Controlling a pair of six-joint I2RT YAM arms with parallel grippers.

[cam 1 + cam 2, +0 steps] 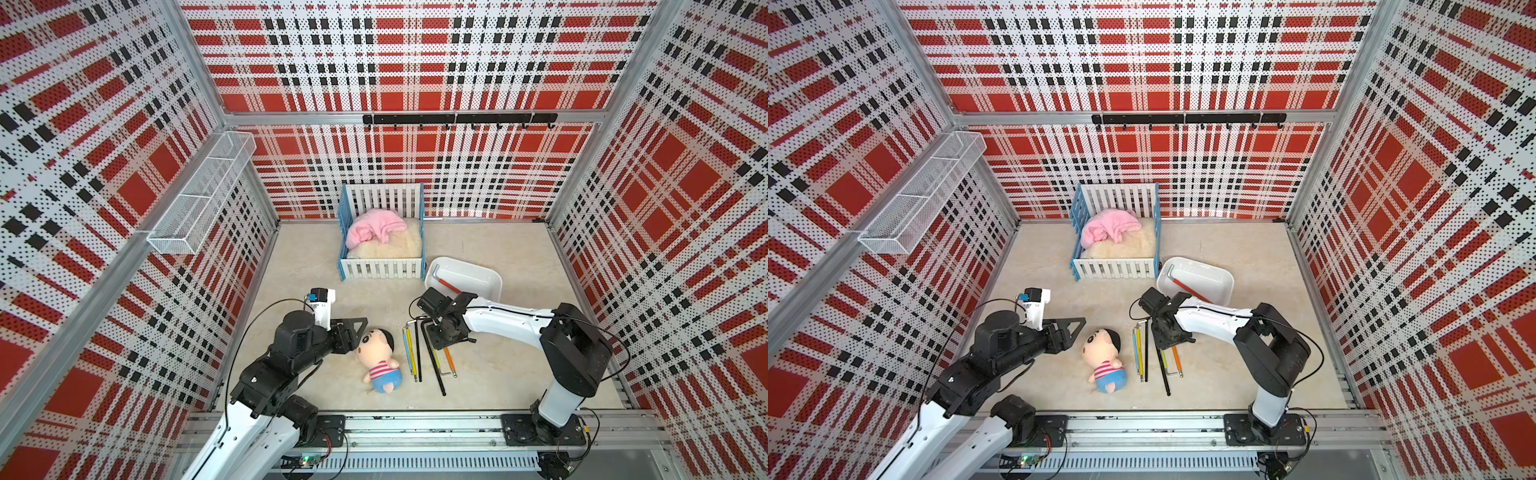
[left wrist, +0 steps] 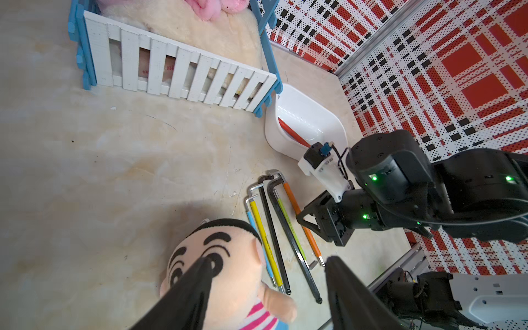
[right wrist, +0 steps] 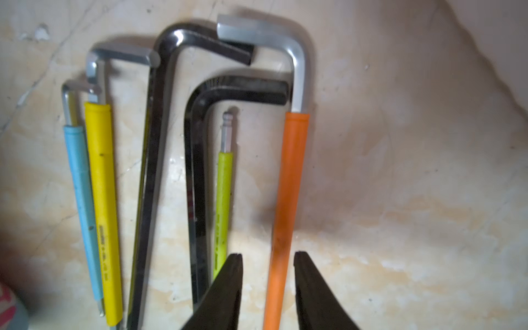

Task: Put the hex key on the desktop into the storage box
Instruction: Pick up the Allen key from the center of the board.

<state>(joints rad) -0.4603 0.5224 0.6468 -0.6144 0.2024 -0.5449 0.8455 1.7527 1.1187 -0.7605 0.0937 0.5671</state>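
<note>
My right gripper should next move outward, then down, since the orange key's handle near its bend [image 3: 289, 179], not yet between my fingers, lies below and outward.
Several hex keys lie side by side on the pale desktop [image 1: 311, 270]: blue [image 3: 81, 185], yellow [image 3: 101, 185], two black ones [image 3: 197, 185], lime [image 3: 223, 200] and orange [image 3: 288, 185]. My right gripper [image 3: 267, 254] points down over them [image 1: 445, 340]. It is open, with the orange key's handle lined up with the gap between the fingers but still below the fingertips. The white storage box [image 1: 496, 276] stands just behind, holding a red-handled hex key [image 1: 449, 286]. My left gripper [image 2: 268, 260] hovers open and empty beside the plush doll [image 1: 361, 322].
A plush doll [image 1: 380, 357] lies left of the keys. A blue-and-white crib [image 1: 382, 268] with pink and cream bedding stands behind, touching the box's corner. A wire basket [image 1: 199, 199] hangs on the left wall, a black hook rail [image 1: 457, 119] on the back wall.
</note>
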